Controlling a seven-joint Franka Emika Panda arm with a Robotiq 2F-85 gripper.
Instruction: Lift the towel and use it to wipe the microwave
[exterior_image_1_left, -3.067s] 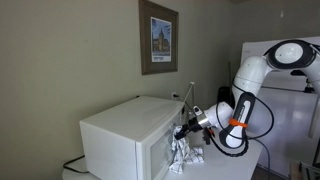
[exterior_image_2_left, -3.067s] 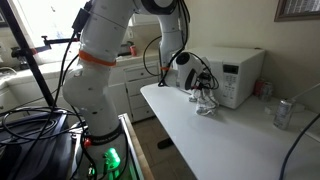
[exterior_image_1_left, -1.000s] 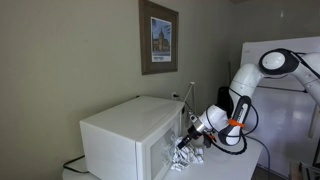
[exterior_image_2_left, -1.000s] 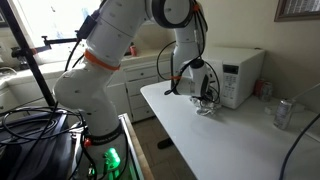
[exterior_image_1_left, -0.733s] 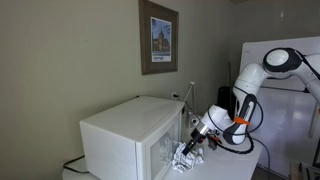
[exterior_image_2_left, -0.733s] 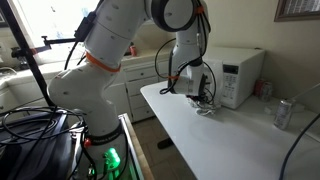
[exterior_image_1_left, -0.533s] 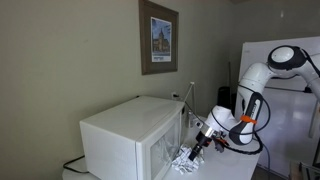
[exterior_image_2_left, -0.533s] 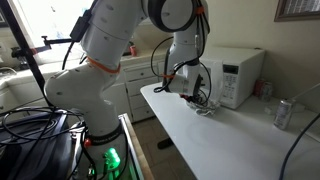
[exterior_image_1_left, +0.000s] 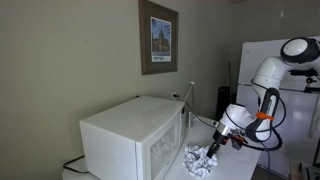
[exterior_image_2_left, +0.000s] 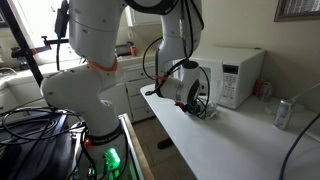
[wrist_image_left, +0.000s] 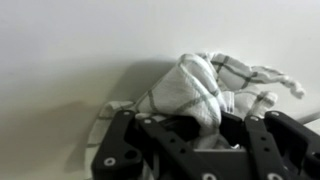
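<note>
The towel's folds bunch near the microwave's door, and bare tabletop lies beside my gripper, away from the microwave (exterior_image_1_left: 130, 135). My gripper should move there next and release the towel's edge.
The white microwave (exterior_image_1_left: 130, 135) stands on the white table; it also shows in an exterior view (exterior_image_2_left: 236, 74). The white checked towel (exterior_image_1_left: 198, 161) is bunched on the tabletop just in front of the microwave's door, and shows in an exterior view (exterior_image_2_left: 207, 109) too. My gripper (exterior_image_1_left: 212, 150) is low over the table and shut on the towel's edge. In the wrist view the towel (wrist_image_left: 200, 85) is pinched between the black fingers of my gripper (wrist_image_left: 196, 122), with its folds spilling forward onto the table.
A silver can (exterior_image_2_left: 283, 113) stands on the table (exterior_image_2_left: 235, 145) to the right of the microwave. A framed picture (exterior_image_1_left: 158, 37) hangs on the wall above it. A white cabinet (exterior_image_1_left: 290, 115) stands behind the arm. Cables and counters lie beside the table's edge.
My gripper has pulled back from the microwave's front and sunk lower, taking the towel with it; the towel now lies bunched on the table, farther from the door.
</note>
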